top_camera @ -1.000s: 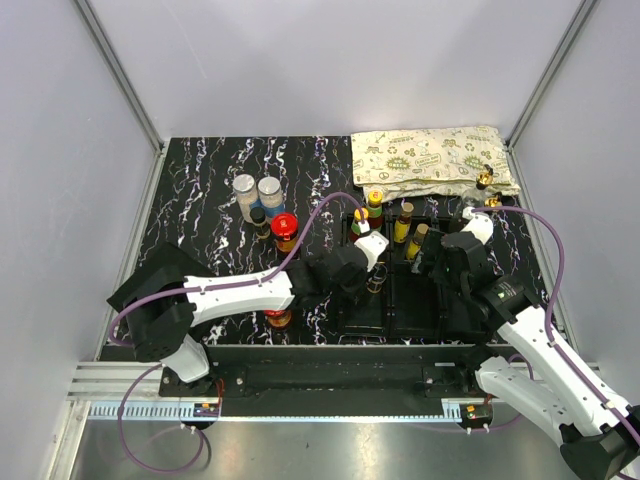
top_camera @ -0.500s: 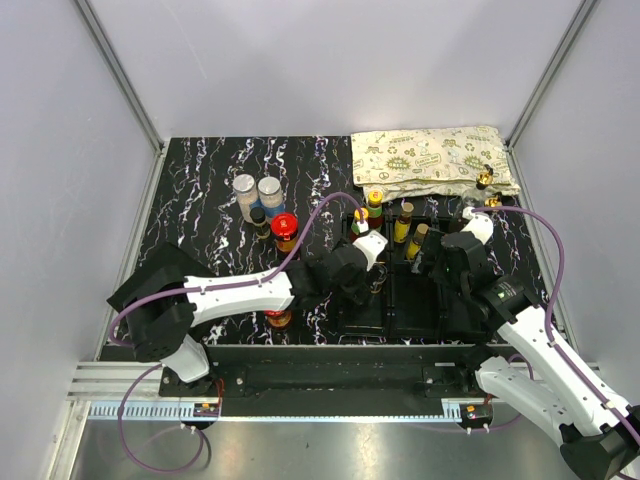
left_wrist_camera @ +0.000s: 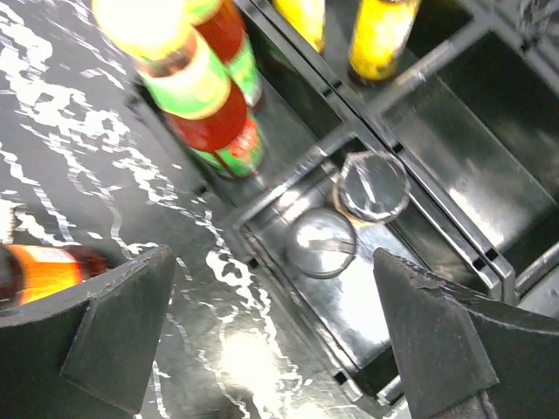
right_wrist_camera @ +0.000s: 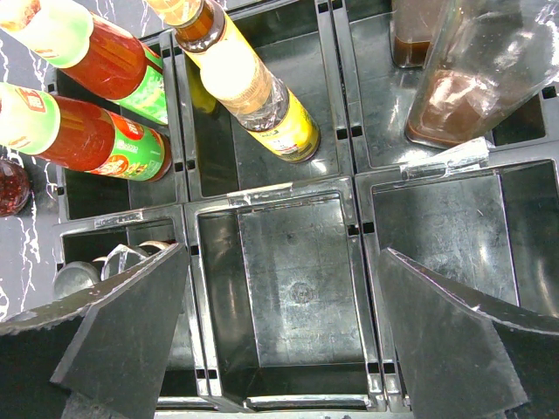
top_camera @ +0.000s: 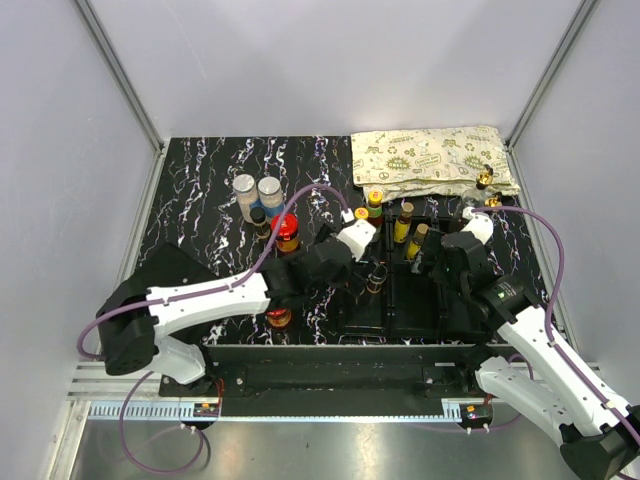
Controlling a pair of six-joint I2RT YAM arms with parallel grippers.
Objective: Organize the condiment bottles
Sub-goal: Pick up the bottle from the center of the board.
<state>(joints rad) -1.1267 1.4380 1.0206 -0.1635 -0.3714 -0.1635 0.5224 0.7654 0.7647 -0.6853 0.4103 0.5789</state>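
The black-capped bottle stands outside the tray (left_wrist_camera: 262,262), outward of my left gripper and to its left in the top view. I will swing my left gripper there and lower it onto the bottle's cap.
My left gripper (left_wrist_camera: 279,345) is open and holds nothing. It hangs over the near-left corner of the black tray (left_wrist_camera: 262,262). Two grey-lidded shakers (left_wrist_camera: 374,187) (left_wrist_camera: 321,243) stand in that compartment, between and beyond the fingers. Red sauce bottles (left_wrist_camera: 210,96) stand in the compartment behind. My right gripper (right_wrist_camera: 284,336) is open over an empty middle compartment, with red sauces (right_wrist_camera: 96,140), a yellow bottle (right_wrist_camera: 262,100) and a clear glass bottle (right_wrist_camera: 489,78) behind it. In the top view the left gripper (top_camera: 350,262) and right gripper (top_camera: 445,265) are over the tray.
On the marble table stand two larger white-lidded jars (top_camera: 257,190), a black-capped bottle (top_camera: 258,216) and a red-lidded jar (top_camera: 284,226). Another red-lidded jar (top_camera: 279,318) stands near the left arm. A patterned cloth (top_camera: 430,155) and gold-spouted bottles (top_camera: 484,180) are at the back right.
The left gripper has opened and drawn back up and to the left, leaving a shaker standing in the near-left compartment. The right arm has not moved.
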